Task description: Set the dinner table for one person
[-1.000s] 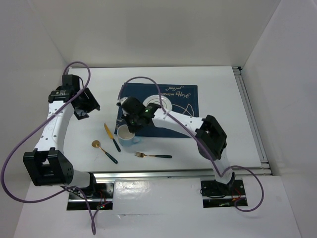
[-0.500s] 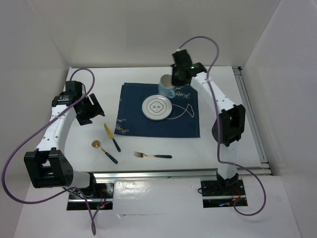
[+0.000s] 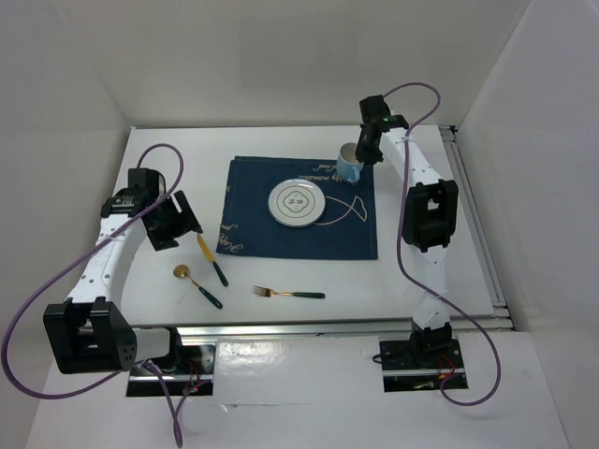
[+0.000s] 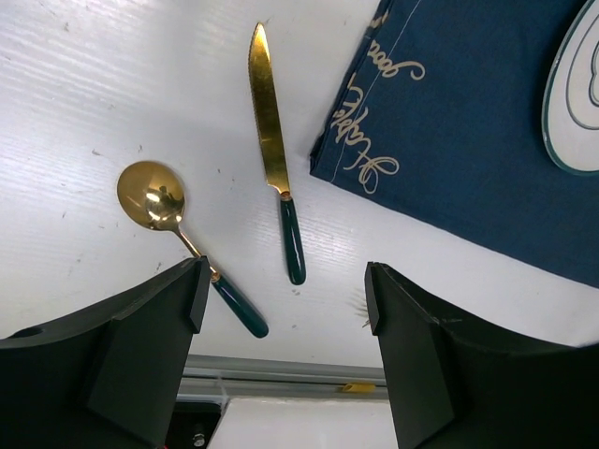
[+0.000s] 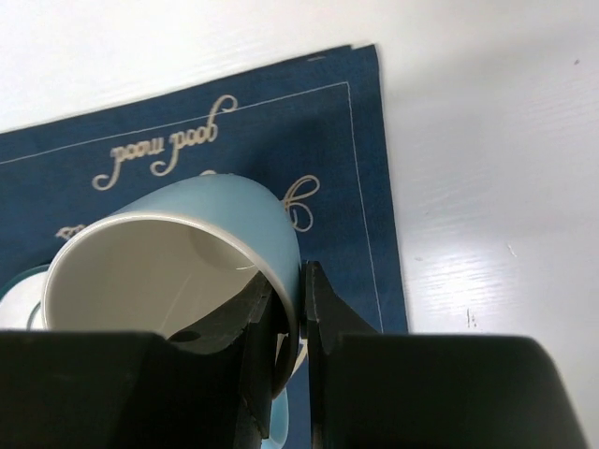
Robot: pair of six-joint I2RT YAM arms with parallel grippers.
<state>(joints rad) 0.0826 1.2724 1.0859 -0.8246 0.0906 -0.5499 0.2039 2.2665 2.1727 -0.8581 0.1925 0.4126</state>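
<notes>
Next, my right gripper moves the light blue mug away from the plate, down onto the placemat's clear far corner (image 5: pixel 301 142), then releases the mug's rim.
My right gripper (image 3: pixel 358 159) is shut on the rim of a light blue mug (image 3: pixel 348 165), one finger inside and one outside, over the far right corner of the navy placemat (image 3: pixel 253 220); in the right wrist view the mug (image 5: pixel 178 253) tilts above the placemat (image 5: pixel 281 131). A white plate (image 3: pixel 297 203) sits on the placemat. A gold knife (image 3: pixel 210 258), gold spoon (image 3: pixel 195 284) and gold fork (image 3: pixel 288 294) with dark green handles lie on the white dinner table (image 3: pixel 449 253). My left gripper (image 3: pixel 184 224) is open above the knife (image 4: pixel 274 150) and spoon (image 4: pixel 154 201).
A metal rail (image 3: pixel 477 224) runs along the table's right and near edges. White walls enclose the table at the back and sides. The placemat corner (image 4: pixel 449 122) and plate rim (image 4: pixel 576 103) show in the left wrist view.
My right gripper has carried the mug from the near left of the placemat to its far right corner. My left gripper has moved nearer and right, toward the knife and spoon.
</notes>
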